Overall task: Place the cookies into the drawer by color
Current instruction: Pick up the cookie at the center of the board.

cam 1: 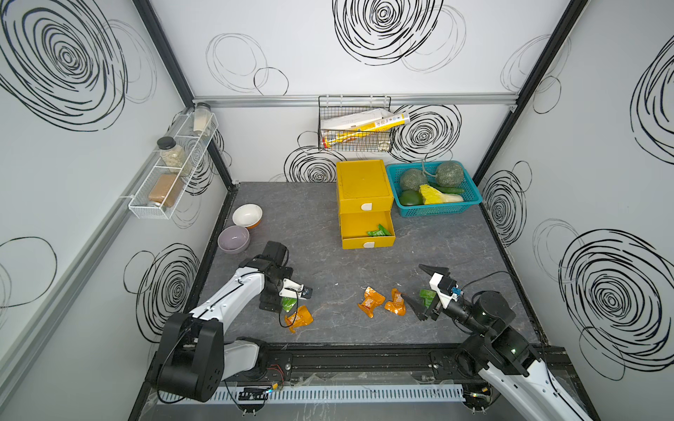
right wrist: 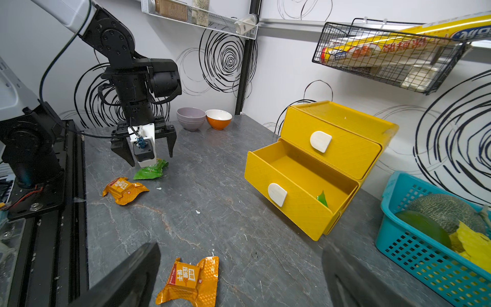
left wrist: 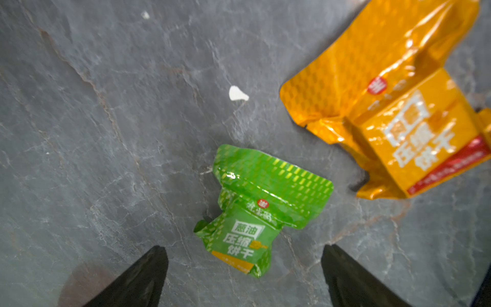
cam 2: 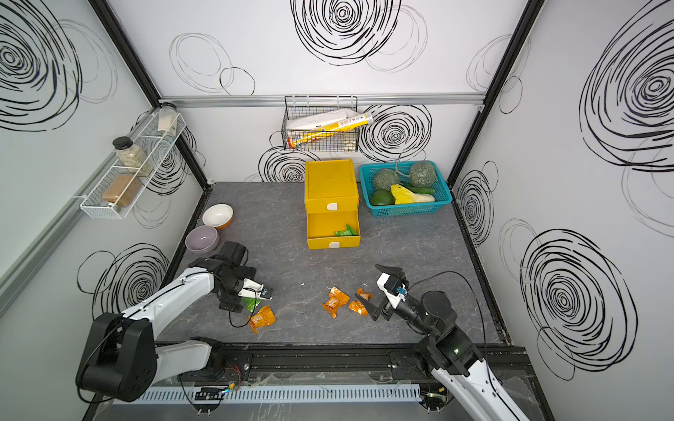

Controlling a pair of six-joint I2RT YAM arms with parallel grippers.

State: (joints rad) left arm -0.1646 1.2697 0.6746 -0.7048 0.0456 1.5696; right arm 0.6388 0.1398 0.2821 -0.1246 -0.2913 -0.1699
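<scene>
I will lower my left gripper and close its open fingers around the thick body of the green packet (left wrist: 240,235), since it is below the gripper, between its fingers.
The yellow drawer (cam 1: 364,186) cabinet stands at the back of the table. Its bottom drawer (right wrist: 292,183) is pulled out, with green cookies (cam 1: 379,230) inside. My left gripper (left wrist: 244,249) points down, open, just above a green packet (left wrist: 247,212) that lies between its fingers, untouched. An orange packet (left wrist: 393,111) lies right beside it. My right gripper (right wrist: 240,245) is open and empty, high over the table near two orange packets (cam 1: 371,301) (cam 1: 396,302). A green packet (cam 1: 426,296) lies under its body. No black packets show.
A teal basket (cam 1: 434,209) of vegetables sits to the right of the cabinet. A white bowl (cam 1: 248,215) and a lilac bowl (cam 1: 234,238) stand at the left edge. A wire basket (cam 1: 355,124) and a jar rack (cam 1: 171,171) hang on the walls.
</scene>
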